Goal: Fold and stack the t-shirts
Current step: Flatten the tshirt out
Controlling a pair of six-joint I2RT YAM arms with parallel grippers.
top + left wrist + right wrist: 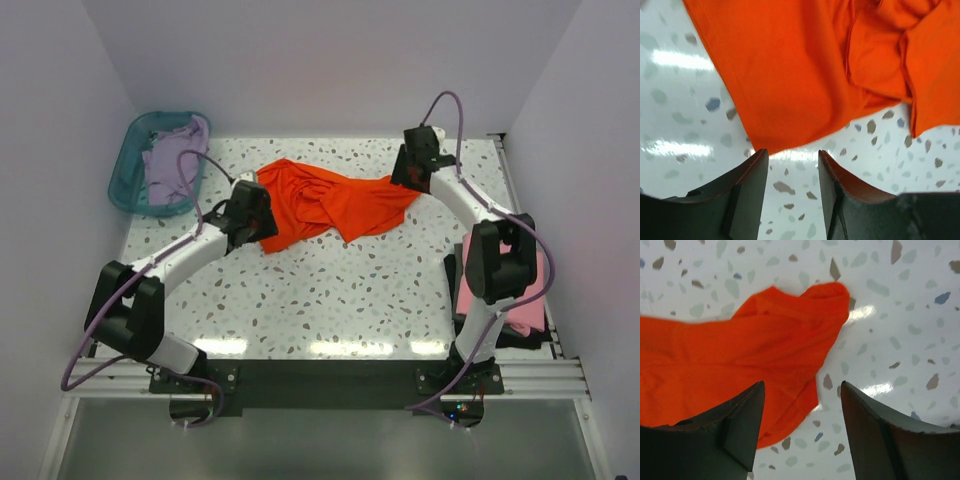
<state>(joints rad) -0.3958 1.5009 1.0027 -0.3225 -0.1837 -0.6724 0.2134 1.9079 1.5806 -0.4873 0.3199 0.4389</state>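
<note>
The orange-red shirt's near corner [269, 249] [760, 144] lies flat past my left gripper's fingers, so the gripper moves down and to the left in the wrist view onto it next.
The orange-red t-shirt [325, 205] lies crumpled across the far middle of the speckled table. My left gripper [252, 215] is open and empty over its left end; in the left wrist view [792, 152] the shirt's corner [790, 75] lies just past my fingertips. My right gripper [408, 172] is open and empty above the shirt's right end; in the right wrist view [802, 387] the cloth edge [740, 365] lies under the left finger. A pale lavender t-shirt [172, 165] hangs in the teal basket. A light pink t-shirt [535, 290] lies at the right, partly behind my right arm.
The teal plastic basket [125, 170] stands at the far left corner. White walls close in the table on three sides. A dark pad [455, 275] lies under the pink shirt near the right edge.
</note>
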